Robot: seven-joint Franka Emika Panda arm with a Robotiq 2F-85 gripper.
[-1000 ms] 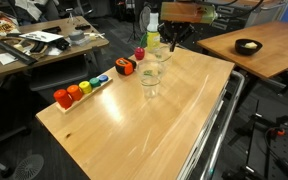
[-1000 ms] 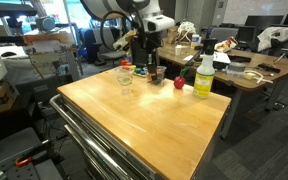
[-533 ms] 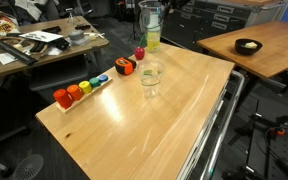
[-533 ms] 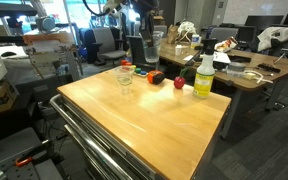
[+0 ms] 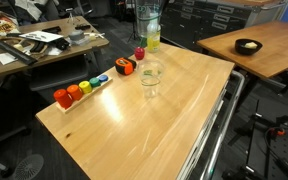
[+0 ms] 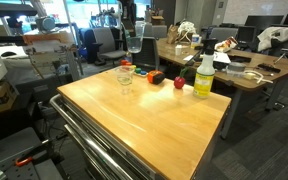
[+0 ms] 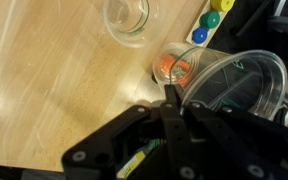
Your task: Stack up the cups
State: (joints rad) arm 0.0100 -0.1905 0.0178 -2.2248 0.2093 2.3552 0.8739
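Observation:
I will next move my gripper over the opening of the standing clear cup (image 7: 132, 16) below. Then I will lower the held cup inside and release it.
My gripper (image 7: 174, 100) is shut on the rim of a clear plastic cup (image 7: 236, 85) and holds it high above the table. In both exterior views the held cup (image 5: 147, 18) (image 6: 134, 44) hangs near the top of the frame, above the table's far end. My gripper shows only dimly against the background (image 6: 130, 20). One clear cup stands on the wooden table (image 5: 134, 125). The wrist view shows one round rim (image 7: 126, 18) below me.
A yellow and white bottle with a black top (image 5: 152, 38) (image 6: 204, 76) stands at the far end. An orange and black tape measure and a round red thing (image 5: 139, 54) lie near the cup. A row of coloured blocks (image 5: 79, 90) lines one table edge.
My gripper has risen from beside the bottle with the clear cup in it. It now holds the cup higher, near the top of the views. The table cup has not moved.

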